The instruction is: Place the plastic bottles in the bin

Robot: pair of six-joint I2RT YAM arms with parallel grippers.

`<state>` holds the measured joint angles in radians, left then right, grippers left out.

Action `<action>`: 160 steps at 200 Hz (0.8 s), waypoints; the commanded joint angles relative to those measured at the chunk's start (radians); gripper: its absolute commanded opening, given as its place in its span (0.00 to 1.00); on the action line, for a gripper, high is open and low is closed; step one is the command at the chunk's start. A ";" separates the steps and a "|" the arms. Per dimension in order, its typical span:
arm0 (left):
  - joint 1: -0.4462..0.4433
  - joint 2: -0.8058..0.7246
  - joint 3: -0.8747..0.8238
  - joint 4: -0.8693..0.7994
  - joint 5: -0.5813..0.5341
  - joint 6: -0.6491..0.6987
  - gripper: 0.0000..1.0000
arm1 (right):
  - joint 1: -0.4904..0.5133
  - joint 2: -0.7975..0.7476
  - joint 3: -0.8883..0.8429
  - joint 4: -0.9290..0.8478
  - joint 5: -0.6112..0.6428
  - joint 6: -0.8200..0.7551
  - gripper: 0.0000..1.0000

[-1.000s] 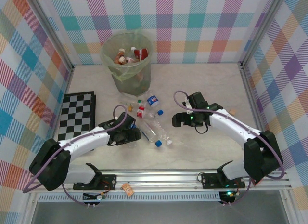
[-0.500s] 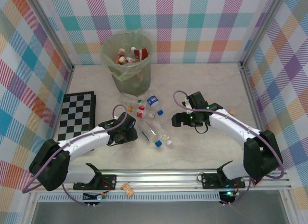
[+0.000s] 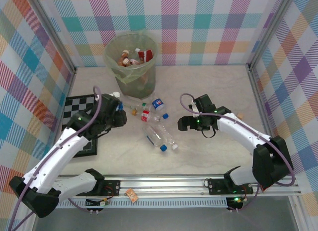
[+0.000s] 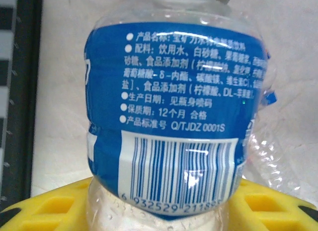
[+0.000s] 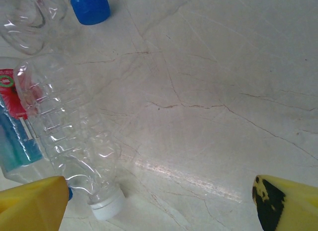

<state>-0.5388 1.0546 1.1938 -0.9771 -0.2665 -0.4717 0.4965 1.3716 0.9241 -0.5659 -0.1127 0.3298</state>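
Note:
The bin stands outward of my left gripper, so I should next raise that gripper and carry the clear bottle outward over the bin's opening [image 3: 130, 51] to release it.
My left gripper [image 3: 117, 110] is lifted above the table just in front of the bin [image 3: 130, 67], shut on a clear bottle with a blue label [image 4: 171, 121]. That bottle sits between the yellow fingers [image 4: 54, 203]. The bin is pale green, bag-lined, and holds several bottles. On the table lie a blue-labelled bottle [image 3: 158, 103], a red-labelled one [image 3: 145, 115], and two clear ones with a blue cap [image 3: 154, 137] and a white cap [image 3: 168, 136]. My right gripper [image 3: 184, 124] hangs open just right of them. The white-capped bottle [image 5: 74, 141] lies by its left finger [image 5: 35, 203].
A black-and-white chessboard [image 3: 74, 122] lies at the left, partly under my left arm. A small orange bit lies among the bottles. Bare marbled tabletop [image 3: 213, 156] stretches to the right and front. Checked walls enclose the table.
My left arm has risen from the table with the blue-labelled bottle and swung back and left toward the bin. The right arm has not moved.

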 commanded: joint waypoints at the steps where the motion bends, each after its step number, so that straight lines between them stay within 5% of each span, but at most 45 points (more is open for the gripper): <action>1: 0.040 0.036 0.124 -0.060 0.014 0.132 0.46 | -0.006 -0.042 -0.001 -0.002 0.004 0.013 0.95; 67: 0.236 0.329 0.544 0.103 0.314 0.257 0.39 | -0.005 -0.103 -0.041 0.003 -0.019 0.055 0.95; 160: 0.351 0.860 1.204 0.177 0.385 0.171 0.33 | -0.005 -0.171 -0.085 -0.029 -0.009 0.069 0.95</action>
<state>-0.2020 1.7973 2.2646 -0.8150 0.0666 -0.2703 0.4965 1.2304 0.8536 -0.5697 -0.1165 0.3889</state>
